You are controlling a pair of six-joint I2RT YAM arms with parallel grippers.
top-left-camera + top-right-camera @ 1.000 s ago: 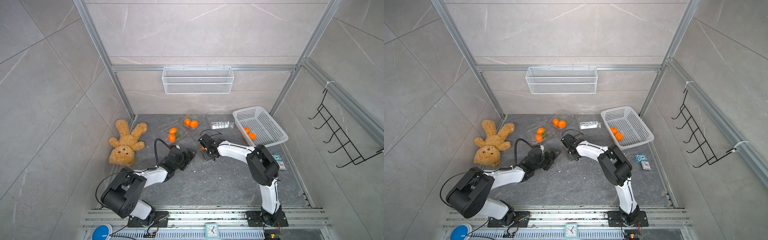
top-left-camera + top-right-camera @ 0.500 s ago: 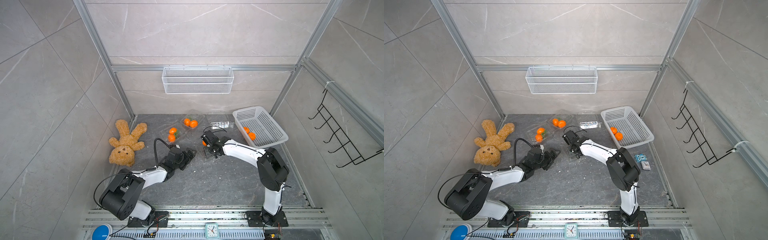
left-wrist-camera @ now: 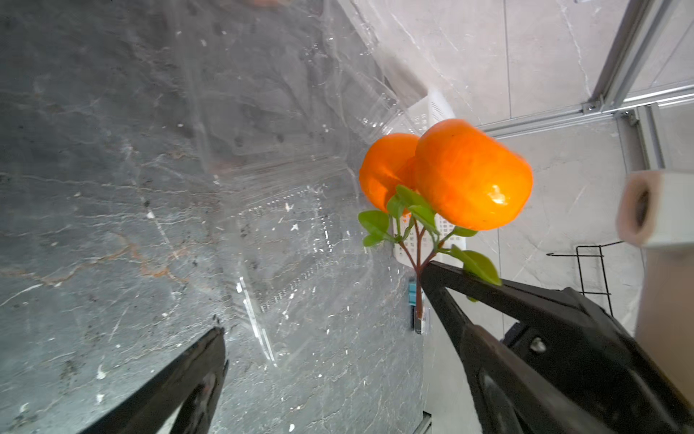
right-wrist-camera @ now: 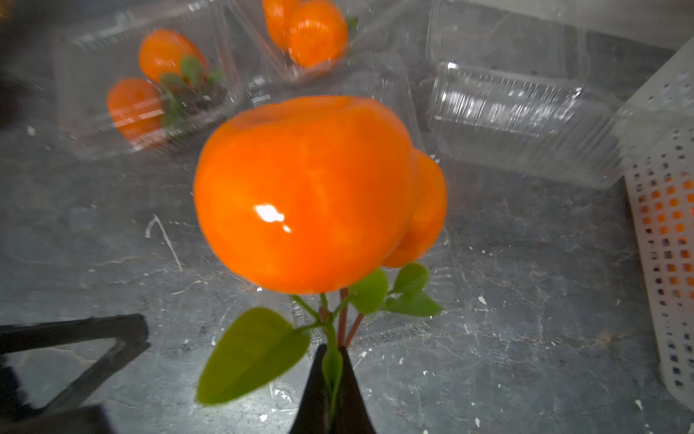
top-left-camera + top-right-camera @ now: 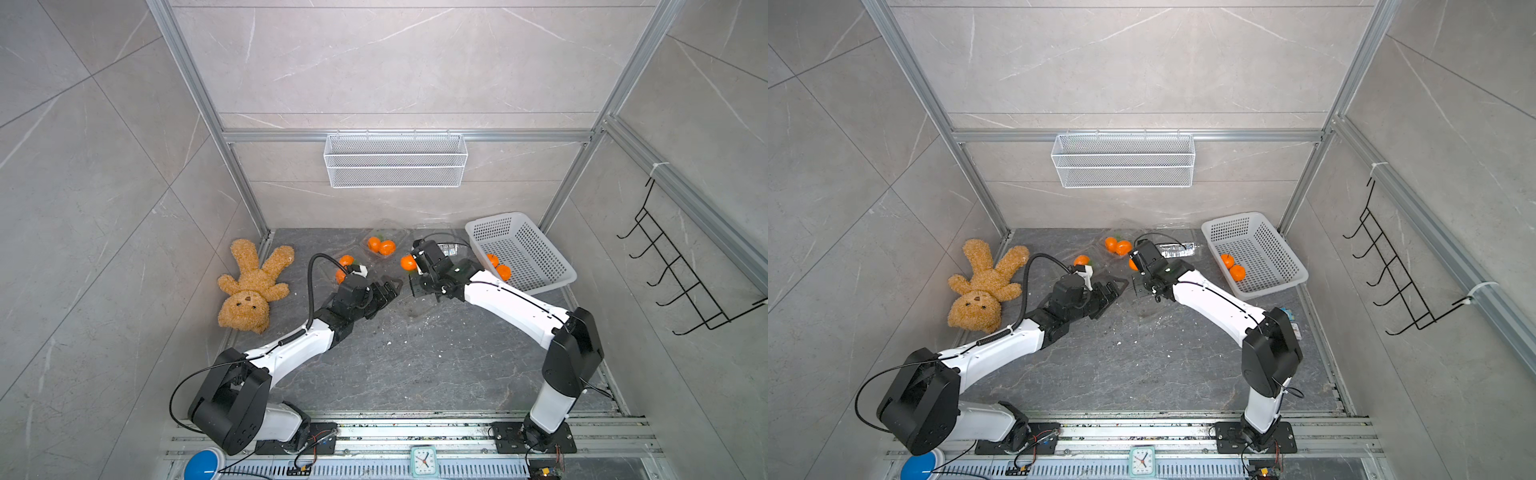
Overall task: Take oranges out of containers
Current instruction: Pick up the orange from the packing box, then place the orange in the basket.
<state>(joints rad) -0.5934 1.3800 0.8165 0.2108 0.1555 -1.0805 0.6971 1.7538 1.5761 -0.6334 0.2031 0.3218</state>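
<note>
My right gripper should swing over the open bottom of the white basket next, go down and release the stem of the oranges. The basket's bottom is below it, away from my left gripper.
My right gripper (image 4: pixel 332 362) is shut on the green stem of a pair of joined oranges (image 4: pixel 300 195) and holds them up off the floor; in both top views they show as an orange spot (image 5: pixel 408 262) (image 5: pixel 1132 264) beside the wrist. An open, empty clear container (image 3: pixel 281 188) lies below. My left gripper (image 5: pixel 390 289) (image 3: pixel 323 298) is open with nothing in it, right next to that container. Two more containers (image 4: pixel 146 94) (image 4: pixel 300 34) each hold two oranges (image 5: pixel 345 261) (image 5: pixel 381 246). A further empty container (image 4: pixel 518 109) lies by the basket.
A white perforated basket (image 5: pixel 540 257) at the back right holds two oranges (image 5: pixel 498 267). A teddy bear (image 5: pixel 249 286) lies at the left wall. A wire basket (image 5: pixel 395 160) hangs on the back wall, a black hook rack (image 5: pixel 685 282) on the right wall.
My right gripper has lifted the pair of oranges up out of the open container and drawn a little toward the back; its elbow has swung right. The left arm has risen too.
</note>
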